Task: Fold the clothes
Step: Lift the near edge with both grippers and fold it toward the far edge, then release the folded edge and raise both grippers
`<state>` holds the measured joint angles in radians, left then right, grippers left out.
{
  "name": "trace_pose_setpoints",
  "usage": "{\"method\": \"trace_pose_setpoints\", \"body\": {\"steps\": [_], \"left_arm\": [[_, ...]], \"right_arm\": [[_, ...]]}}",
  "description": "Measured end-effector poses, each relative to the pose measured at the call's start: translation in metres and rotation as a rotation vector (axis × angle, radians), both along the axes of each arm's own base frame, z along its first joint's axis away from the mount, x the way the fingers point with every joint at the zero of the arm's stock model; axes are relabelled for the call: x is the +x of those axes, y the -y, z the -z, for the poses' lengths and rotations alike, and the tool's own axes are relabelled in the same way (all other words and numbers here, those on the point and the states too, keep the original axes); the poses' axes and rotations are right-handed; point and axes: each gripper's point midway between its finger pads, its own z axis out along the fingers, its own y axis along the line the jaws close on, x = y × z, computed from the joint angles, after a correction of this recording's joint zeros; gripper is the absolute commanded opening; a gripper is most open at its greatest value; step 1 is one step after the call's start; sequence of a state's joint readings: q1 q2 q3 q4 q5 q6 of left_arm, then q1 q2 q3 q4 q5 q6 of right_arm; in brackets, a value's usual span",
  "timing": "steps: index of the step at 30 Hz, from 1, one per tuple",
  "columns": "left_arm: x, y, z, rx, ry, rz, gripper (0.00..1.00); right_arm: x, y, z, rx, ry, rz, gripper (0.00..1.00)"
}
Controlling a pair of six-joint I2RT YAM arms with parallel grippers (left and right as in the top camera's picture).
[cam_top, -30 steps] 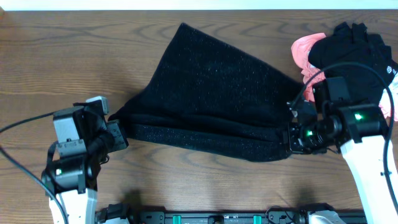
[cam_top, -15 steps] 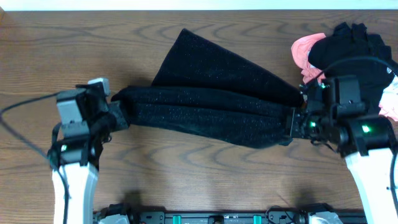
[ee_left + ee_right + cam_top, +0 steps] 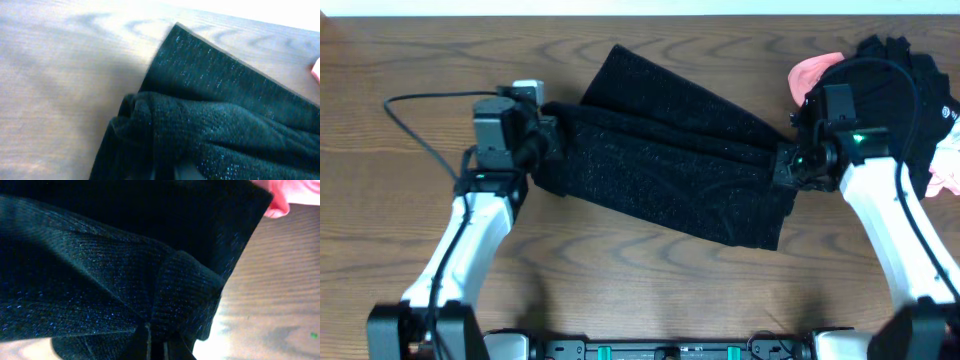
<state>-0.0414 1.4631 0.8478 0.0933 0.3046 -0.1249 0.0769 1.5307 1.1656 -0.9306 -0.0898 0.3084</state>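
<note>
I will move my right gripper outward and to the right in the overhead view, toward the corner by the pink piece (image 3: 264,201), and release, because the cloth is creased.
A black knit garment (image 3: 670,170) with a faint sparkle lies across the middle of the table, its near edge lifted and carried over the rest. My left gripper (image 3: 552,128) is shut on the garment's left edge, and the bunched cloth (image 3: 165,135) shows in the lower middle of the left wrist view. My right gripper (image 3: 786,168) is shut on the garment's right edge; a pinched fold (image 3: 175,300) shows in the right wrist view. The fingertips of both are hidden in the fabric.
A pile of other clothes sits at the back right: a black piece (image 3: 890,75) and a pink piece (image 3: 808,78), whose corner shows in the right wrist view (image 3: 277,197). A black cable (image 3: 430,98) runs left of the left arm. The wooden tabletop (image 3: 620,290) extends in front.
Both grippers have moved away from the front edge toward the back of the table, carrying the garment's near edge up and over it. The left gripper has also shifted right.
</note>
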Motion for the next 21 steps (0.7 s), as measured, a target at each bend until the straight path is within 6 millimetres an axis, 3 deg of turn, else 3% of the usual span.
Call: {"method": "trace_pose_setpoints", "body": {"steps": [6,13,21], "left_arm": [[0.027,0.000,-0.002,-0.026,0.085,-0.057,0.16],[0.044,-0.015,-0.006,-0.013,0.150,-0.150,0.16],[0.046,-0.021,-0.003,-0.012,0.147,-0.191,0.16]], "right_arm": [[0.018,0.026,0.024,-0.009,-0.014,0.076,0.01],[0.042,0.056,0.020,-0.032,0.082,0.130,0.01],[0.047,0.059,0.019,-0.053,0.104,0.101,0.01]]}}
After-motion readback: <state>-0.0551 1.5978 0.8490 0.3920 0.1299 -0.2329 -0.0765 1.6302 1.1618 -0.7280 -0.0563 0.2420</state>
